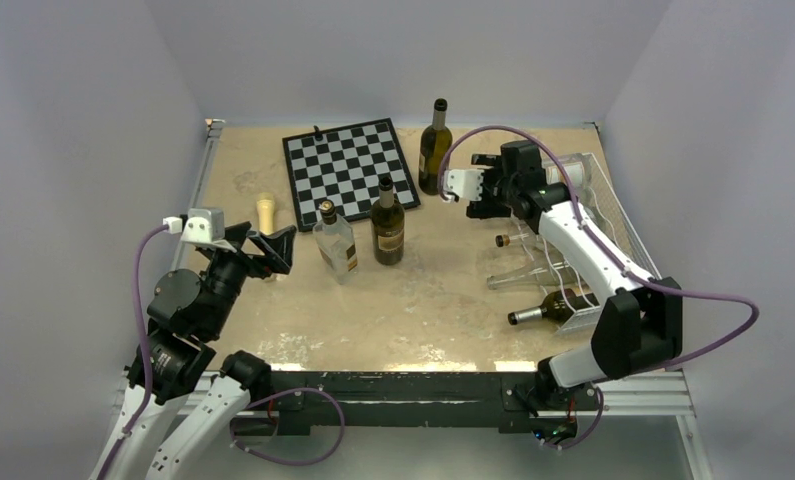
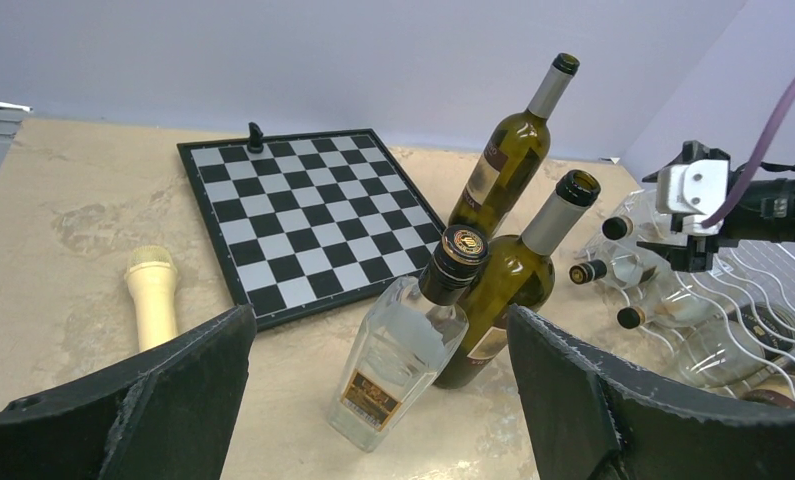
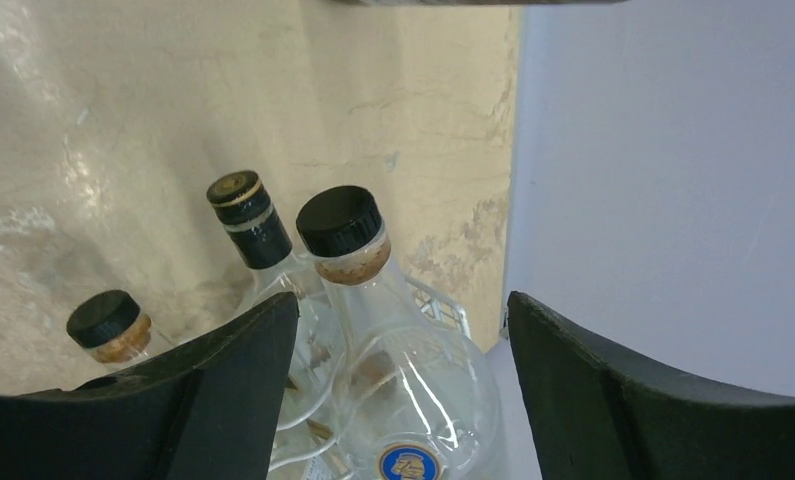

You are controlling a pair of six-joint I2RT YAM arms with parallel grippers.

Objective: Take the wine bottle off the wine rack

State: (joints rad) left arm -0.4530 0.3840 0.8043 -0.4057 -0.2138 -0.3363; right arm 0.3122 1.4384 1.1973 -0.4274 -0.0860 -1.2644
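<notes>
Next, my right gripper moves down past the black cap onto the neck, as the round clear bottle's neck point(image 3: 370, 297) lies below it, between its open fingers.
The white wire wine rack point(image 1: 601, 225) stands at the table's right side and holds several lying bottles, necks pointing left. A dark green wine bottle point(image 1: 551, 307) lies in its nearest cradle. Clear bottles lie in the others. My right gripper point(image 1: 485, 205) hangs over the rack's far end, open. In the right wrist view point(image 3: 403, 400) its fingers straddle a round clear bottle point(image 3: 428, 385) with a black cap and blue medallion, without visible contact. Rack wire point(image 3: 445, 306) shows behind it. My left gripper point(image 1: 273, 248) is open and empty at the left, facing the standing bottles.
Three bottles stand mid-table: a green one point(image 1: 434, 148) at the back, a dark one point(image 1: 388, 225) and a clear square one point(image 1: 338, 243). A chessboard point(image 1: 348, 170) lies behind them. A cream-coloured piece point(image 1: 265, 212) lies at the left. Grey walls enclose the table.
</notes>
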